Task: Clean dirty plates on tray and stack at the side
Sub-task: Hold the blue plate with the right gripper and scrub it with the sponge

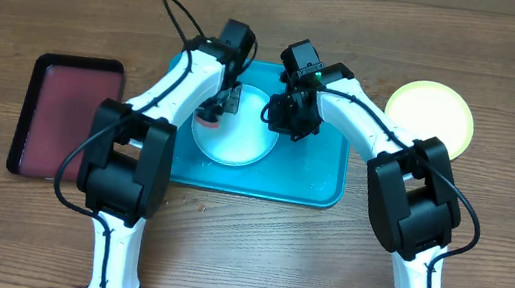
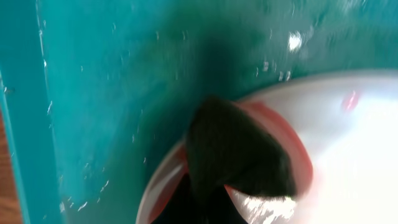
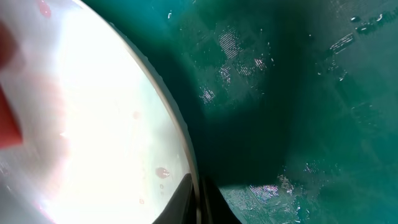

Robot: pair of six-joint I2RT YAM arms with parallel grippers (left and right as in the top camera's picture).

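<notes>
My left gripper rises off the plate next, carries the sponge over the dark-red tray, lowers it and lets go there, since that tray's bottom is empty.
A white plate (image 1: 238, 136) lies on the teal tray (image 1: 318, 178), with a few red sauce specks (image 3: 161, 172) on it. My right gripper (image 1: 286, 120) is shut on the plate's right rim, one finger inside and one outside (image 3: 196, 202). My left gripper (image 1: 217, 108) is shut on a red sponge with a dark pad (image 2: 236, 149), pressed on the plate's left rim (image 2: 158, 180). The sponge's red edge (image 3: 7, 118) shows in the right wrist view. A yellow-green plate (image 1: 429, 113) rests on the table to the right of the tray.
A smaller dark-red tray with a black rim (image 1: 67, 117) lies left of the teal tray. Water drops (image 2: 273, 65) speckle the teal tray's floor. Both arms reach in over the tray's far half. Wooden table (image 1: 242, 253) surrounds it all.
</notes>
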